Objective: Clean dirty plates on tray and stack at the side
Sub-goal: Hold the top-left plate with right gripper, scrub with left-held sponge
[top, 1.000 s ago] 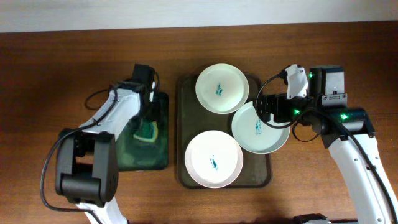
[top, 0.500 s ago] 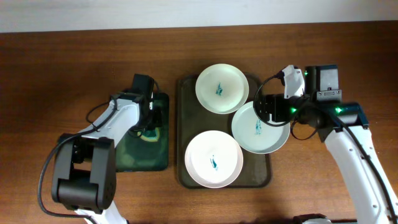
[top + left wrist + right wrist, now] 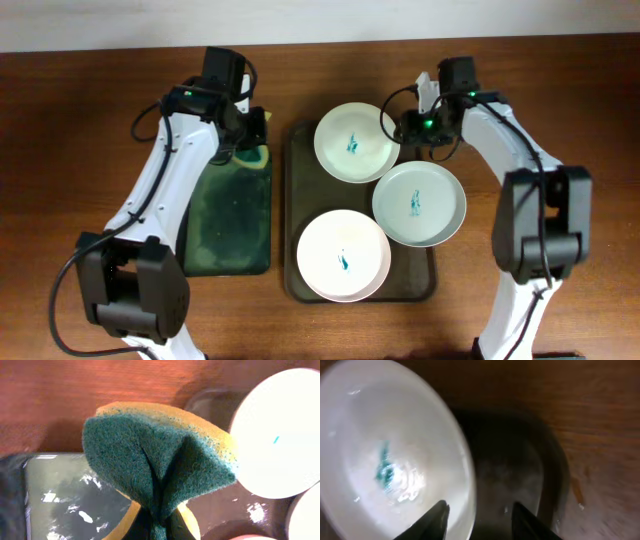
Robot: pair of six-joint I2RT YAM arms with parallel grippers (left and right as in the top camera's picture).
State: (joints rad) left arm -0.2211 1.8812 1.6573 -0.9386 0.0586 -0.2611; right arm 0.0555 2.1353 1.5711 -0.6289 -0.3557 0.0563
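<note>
My left gripper holds the sponge. Next it needs to wipe the sponge across the smeared back plate, then return, lower and release it at the green tray's middle (image 3: 232, 214), below and back.
Three white plates with teal smears lie on the dark brown tray (image 3: 295, 200): a back plate (image 3: 357, 142), a right plate (image 3: 419, 203) and a front plate (image 3: 343, 256). My left gripper (image 3: 248, 128) is shut on a yellow and green sponge (image 3: 160, 455), folded between its jaws (image 3: 160, 527), above the far end of the green tray (image 3: 230, 215). My right gripper (image 3: 398, 125) is at the back plate's right rim. In the right wrist view it (image 3: 479, 510) stands open astride that rim (image 3: 470, 485), one finger over the plate (image 3: 385, 455), the other outside.
The green tray (image 3: 60, 490) is wet and glossy, left of the brown tray. Bare wooden table (image 3: 90, 120) surrounds both trays, with a pale wall edge along the back. The right plate overhangs the brown tray's right rim.
My left gripper shut on the sponge and lifted it from the green tray toward the back. My right gripper swung from the right plate to the back plate's rim, its jaws narrowing.
</note>
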